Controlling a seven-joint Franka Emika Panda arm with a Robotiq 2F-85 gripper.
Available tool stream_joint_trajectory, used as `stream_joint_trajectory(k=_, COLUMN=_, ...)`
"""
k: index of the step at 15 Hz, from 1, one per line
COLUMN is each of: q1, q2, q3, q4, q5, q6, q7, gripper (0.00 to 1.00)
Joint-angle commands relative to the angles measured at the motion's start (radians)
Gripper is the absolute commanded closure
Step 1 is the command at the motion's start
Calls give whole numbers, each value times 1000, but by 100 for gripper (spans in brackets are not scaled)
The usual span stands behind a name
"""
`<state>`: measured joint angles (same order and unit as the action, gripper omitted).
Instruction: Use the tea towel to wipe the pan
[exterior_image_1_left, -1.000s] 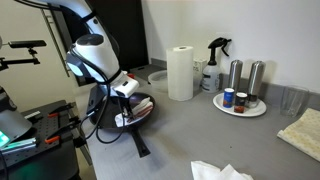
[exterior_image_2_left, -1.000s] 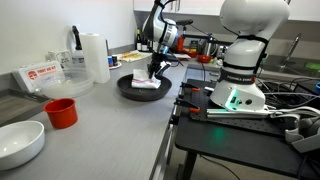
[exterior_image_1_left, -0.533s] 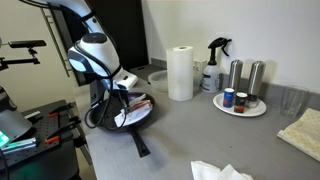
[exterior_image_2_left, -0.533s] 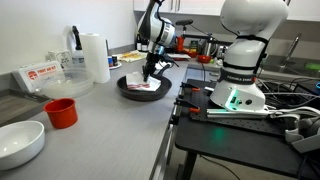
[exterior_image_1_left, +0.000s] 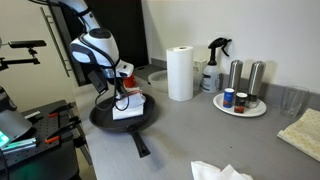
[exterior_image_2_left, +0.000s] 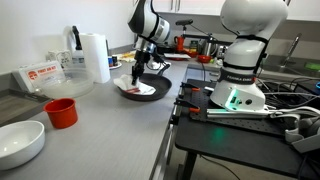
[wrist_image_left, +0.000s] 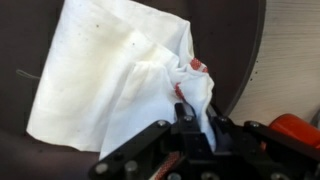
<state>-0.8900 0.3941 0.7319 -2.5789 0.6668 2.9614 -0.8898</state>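
Note:
Empty counter lies past the pan's rim from the robot's gripper, so the gripper will lift, carry the towel toward the red cup and lower to let go of it there.
A black frying pan (exterior_image_1_left: 105, 119) sits on the grey counter near its edge, handle toward the front; it also shows in the exterior view (exterior_image_2_left: 152, 93) and the wrist view (wrist_image_left: 238, 40). A white tea towel with a red mark (wrist_image_left: 110, 70) lies spread in the pan, seen in both exterior views (exterior_image_1_left: 129, 107) (exterior_image_2_left: 135, 86). My gripper (wrist_image_left: 192, 122) is shut on a bunched corner of the tea towel and holds it over the pan; it shows in both exterior views (exterior_image_1_left: 121, 88) (exterior_image_2_left: 136, 72).
A paper towel roll (exterior_image_1_left: 181, 73), a spray bottle (exterior_image_1_left: 212, 62) and a plate with shakers (exterior_image_1_left: 240, 103) stand behind. A folded cloth (exterior_image_1_left: 300, 132) lies at the counter's end. A red cup (exterior_image_2_left: 61, 112) and white bowl (exterior_image_2_left: 20, 142) sit farther along.
My gripper has moved with the tea towel across the pan, away from the counter edge toward the wall side. The towel has spread out behind it. The pan has stayed in place.

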Motion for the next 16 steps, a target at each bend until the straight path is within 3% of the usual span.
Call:
stream_joint_trajectory(k=1, q1=-86, q2=-102, q3=132, q4=-46, q5=65, q6=31, q7=-67, gripper=97)
stream_joint_trajectory(k=9, q1=-403, q2=-294, q3=653, q4=-32, q5=347, q6=151, q7=-217, gripper=97)
stream_joint_trajectory(k=12, q1=-433, q2=-392, q3=779, q4=-32, q5=383, q6=104, q7=-182, gripper=97)
stream_joint_trajectory(k=16, q1=-392, q2=-545, q3=854, q4=-32, q5=354, q6=-18, q7=-96, gripper=97)
